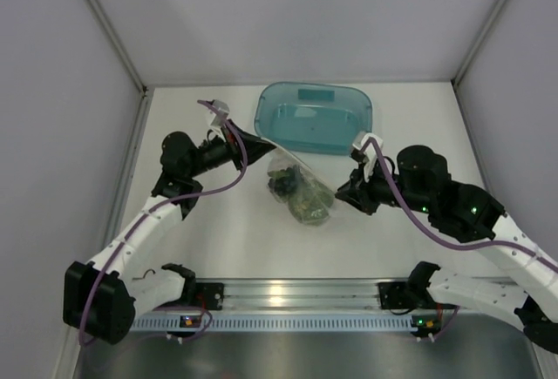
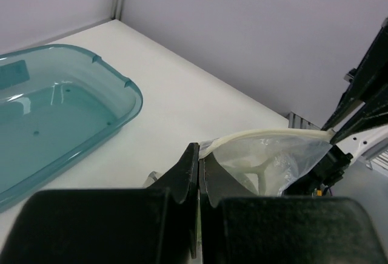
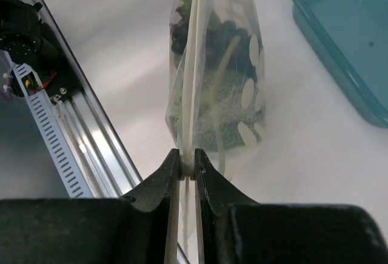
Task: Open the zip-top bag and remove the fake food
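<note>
My left gripper holds the other end of the bag's rim. My right gripper should move back toward the aluminium bar and open off the bag's white zip strip point(image 3: 188, 168).
The clear zip-top bag point(image 1: 301, 189) hangs between my two grippers above the table's middle. Inside it I see the olive-green leafy ball point(image 1: 311, 205) and the dark grape bunch point(image 1: 282, 183); the red fruit does not show. My left gripper point(image 1: 264, 143) is shut on the bag's upper left edge, its jaws closed on the pale rim point(image 2: 199, 153). My right gripper point(image 1: 340, 191) is shut on the white zip strip point(image 3: 188, 168). In the right wrist view the bag point(image 3: 212, 82) stretches away from the jaws, with the grapes point(image 3: 221, 36) and the green ball point(image 3: 221, 115) inside.
A teal translucent tray point(image 1: 314, 118) stands just behind the bag and shows in the left wrist view point(image 2: 115, 103) and the right wrist view point(image 3: 345, 39). An aluminium rail point(image 1: 288, 296) runs along the near edge. White walls close in the back and sides.
</note>
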{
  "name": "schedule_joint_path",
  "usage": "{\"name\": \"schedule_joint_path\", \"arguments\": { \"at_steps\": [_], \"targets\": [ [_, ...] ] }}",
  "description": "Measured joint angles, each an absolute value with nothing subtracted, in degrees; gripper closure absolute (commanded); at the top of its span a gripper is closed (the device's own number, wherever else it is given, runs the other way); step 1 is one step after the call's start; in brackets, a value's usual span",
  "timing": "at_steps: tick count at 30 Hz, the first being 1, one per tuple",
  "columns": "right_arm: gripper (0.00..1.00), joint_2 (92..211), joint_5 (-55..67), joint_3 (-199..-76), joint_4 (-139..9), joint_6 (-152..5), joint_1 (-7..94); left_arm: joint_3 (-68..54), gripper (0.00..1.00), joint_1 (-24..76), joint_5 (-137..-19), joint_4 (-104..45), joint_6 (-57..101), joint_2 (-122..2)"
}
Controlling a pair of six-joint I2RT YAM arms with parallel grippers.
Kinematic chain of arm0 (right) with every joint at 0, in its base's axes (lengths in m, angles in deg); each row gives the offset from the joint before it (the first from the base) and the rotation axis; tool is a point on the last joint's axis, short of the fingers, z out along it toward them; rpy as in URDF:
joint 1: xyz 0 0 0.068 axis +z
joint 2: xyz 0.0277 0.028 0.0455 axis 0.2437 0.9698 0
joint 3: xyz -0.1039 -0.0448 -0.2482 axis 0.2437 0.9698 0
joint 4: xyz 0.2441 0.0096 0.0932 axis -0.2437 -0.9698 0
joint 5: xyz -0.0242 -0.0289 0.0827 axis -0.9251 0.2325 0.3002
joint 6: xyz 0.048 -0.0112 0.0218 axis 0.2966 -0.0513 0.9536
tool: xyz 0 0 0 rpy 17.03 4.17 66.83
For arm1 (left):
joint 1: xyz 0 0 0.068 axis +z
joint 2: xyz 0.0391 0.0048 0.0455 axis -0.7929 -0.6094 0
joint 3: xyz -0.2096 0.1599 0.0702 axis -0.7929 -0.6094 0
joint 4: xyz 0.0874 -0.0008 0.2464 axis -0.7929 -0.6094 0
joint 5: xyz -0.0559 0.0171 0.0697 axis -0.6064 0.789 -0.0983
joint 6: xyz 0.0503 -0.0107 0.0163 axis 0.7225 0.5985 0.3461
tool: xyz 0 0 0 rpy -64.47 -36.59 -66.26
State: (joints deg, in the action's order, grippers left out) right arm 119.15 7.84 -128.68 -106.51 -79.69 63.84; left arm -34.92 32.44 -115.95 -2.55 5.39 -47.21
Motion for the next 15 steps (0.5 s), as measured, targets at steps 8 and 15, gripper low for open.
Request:
{"name": "schedule_joint_path", "arguments": {
  "at_steps": [8, 15],
  "targets": [
    [1.00, 115.83, 7.62, -125.25, -110.40, -76.21, 63.84, -37.15, 1.00, 34.00, -111.84, -2.60, 3.93, -48.26],
    [0.97, 115.79, 8.67, -123.28, -110.92, -74.82, 63.84, -38.24, 1.00, 34.04, -111.17, -2.60, 2.62, -49.28]
  ]
}}
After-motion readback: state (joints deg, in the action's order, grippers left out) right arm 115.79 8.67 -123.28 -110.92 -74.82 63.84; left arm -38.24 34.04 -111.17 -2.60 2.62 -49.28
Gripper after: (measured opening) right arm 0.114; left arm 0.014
